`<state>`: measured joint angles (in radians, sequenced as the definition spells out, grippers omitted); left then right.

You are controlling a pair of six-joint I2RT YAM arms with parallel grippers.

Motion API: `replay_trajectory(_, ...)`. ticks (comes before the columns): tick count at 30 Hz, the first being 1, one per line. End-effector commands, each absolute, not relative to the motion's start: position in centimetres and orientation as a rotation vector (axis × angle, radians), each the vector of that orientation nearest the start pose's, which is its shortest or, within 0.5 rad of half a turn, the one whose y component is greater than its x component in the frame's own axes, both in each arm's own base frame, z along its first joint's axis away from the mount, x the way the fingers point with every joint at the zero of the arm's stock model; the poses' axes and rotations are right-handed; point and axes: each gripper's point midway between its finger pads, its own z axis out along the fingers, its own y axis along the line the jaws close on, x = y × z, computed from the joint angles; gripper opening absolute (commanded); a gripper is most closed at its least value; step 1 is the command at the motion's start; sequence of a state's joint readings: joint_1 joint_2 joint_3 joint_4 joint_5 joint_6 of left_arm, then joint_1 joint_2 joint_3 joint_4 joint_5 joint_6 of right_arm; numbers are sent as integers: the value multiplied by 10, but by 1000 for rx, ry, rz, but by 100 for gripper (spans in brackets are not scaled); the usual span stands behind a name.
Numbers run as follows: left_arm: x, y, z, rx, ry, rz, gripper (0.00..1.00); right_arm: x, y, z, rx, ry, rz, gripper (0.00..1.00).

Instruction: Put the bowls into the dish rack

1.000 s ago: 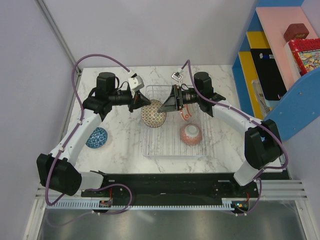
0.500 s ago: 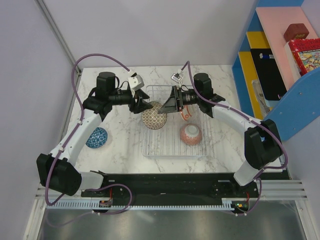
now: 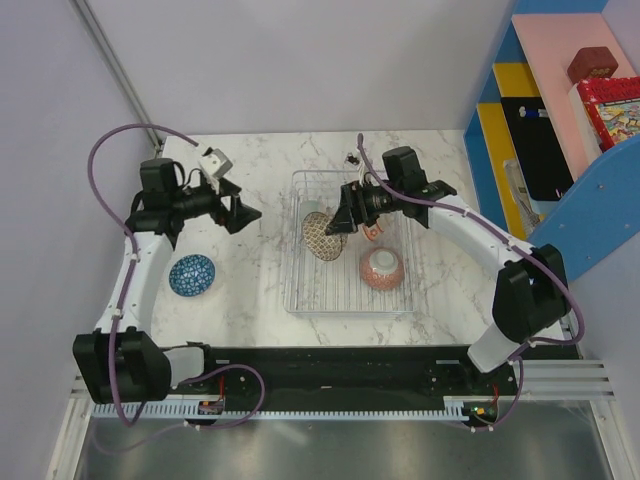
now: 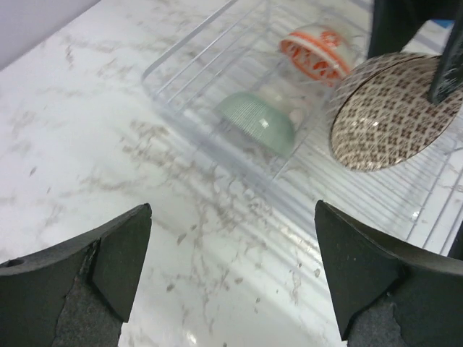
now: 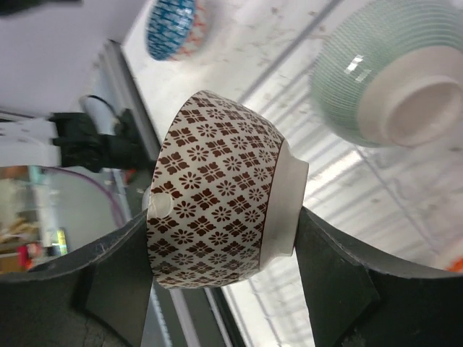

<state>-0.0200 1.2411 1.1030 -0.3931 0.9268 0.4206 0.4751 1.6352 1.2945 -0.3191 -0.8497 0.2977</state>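
Note:
The robot will move its right gripper back and down, turning, and let go over the bare rack wires below and back from it, because they are clear of the pale green bowl (image 3: 312, 207).
My right gripper (image 3: 338, 222) is shut on a brown-and-white patterned bowl (image 3: 324, 236), one finger on its rim and one on its foot. It holds that bowl (image 5: 217, 181) tilted on edge over the silver wire dish rack (image 3: 348, 308). A pale green bowl (image 3: 312, 207) lies upside down at the rack's far left. An orange-red-and-white bowl (image 3: 382, 268) sits at its near right. A blue-patterned bowl (image 3: 192, 275) stands on the marble table left of the rack. My left gripper (image 3: 243, 212) is open and empty, well left of the rack, above bare marble (image 4: 231, 217).
A blue and pink shelf unit (image 3: 560, 130) with boxes stands past the table's right edge. A grey wall runs close along the left side. The arm bases and a black rail (image 3: 340, 365) line the near edge.
My left gripper opened, let go of the brown patterned bowl and drew back to the left. The right gripper kept the bowl and tipped it more upright over the rack.

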Motion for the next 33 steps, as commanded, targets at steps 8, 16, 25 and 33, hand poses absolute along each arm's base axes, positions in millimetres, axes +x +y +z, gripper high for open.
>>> replay_trajectory(8,297,-65,215,689,1862,-610,100,317,272,196,-1057,2051,588,0)
replay_trajectory(16,293,-53,208,638,1849,-565,100,303,287,195,-1250,1898,260,0)
replay_trajectory(25,292,-39,208,577,1826,-587,100,279,308,164,-1468,1764,14,0)
replay_trajectory(33,291,-39,207,575,1822,-602,100,267,327,137,-1616,1613,-231,0)
